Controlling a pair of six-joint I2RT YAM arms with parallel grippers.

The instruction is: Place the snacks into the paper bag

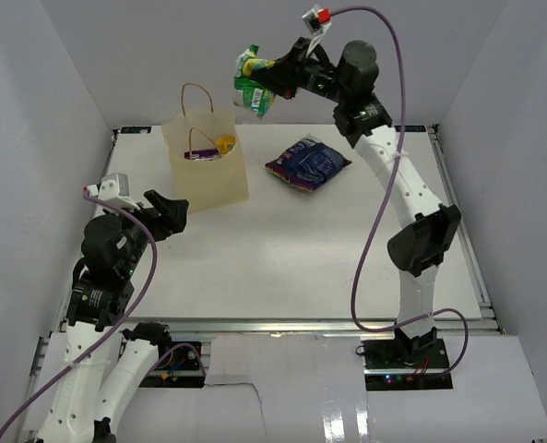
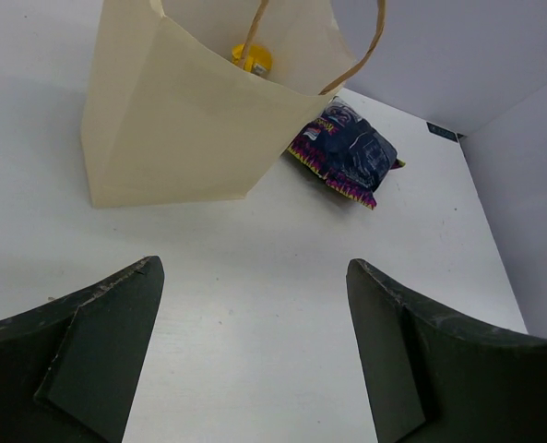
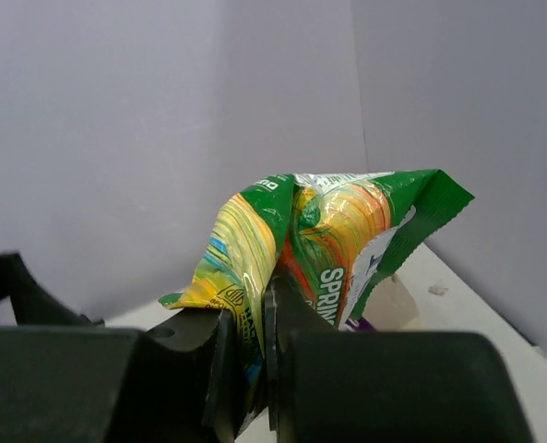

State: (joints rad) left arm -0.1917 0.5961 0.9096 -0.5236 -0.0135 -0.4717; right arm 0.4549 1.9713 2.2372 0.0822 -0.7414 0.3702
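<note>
My right gripper carries the packet (image 1: pixel 254 81) to the left in the top view next, over the paper bag's opening (image 1: pixel 202 140), and releases it.
The cream paper bag (image 1: pixel 206 159) stands upright at the back left of the table, with a yellow bar (image 1: pixel 225 143) and a dark purple bar (image 1: pixel 200 155) inside. My right gripper (image 1: pixel 279 81) is shut on the green-yellow packet (image 1: pixel 254 81) and holds it high in the air, to the right of the bag's mouth; the packet shows pinched between the jaws in the right wrist view (image 3: pixel 301 245). The large dark blue-purple bag (image 1: pixel 307 161) lies flat to the right of the paper bag. My left gripper (image 1: pixel 174 212) is open and empty, low at the left, facing the paper bag (image 2: pixel 176 129).
The left wrist view also shows the dark blue-purple bag (image 2: pixel 347 148) behind the paper bag's right corner. White walls close in the table on the left, back and right. The table's front edge (image 1: pixel 273 323) runs above the arm bases.
</note>
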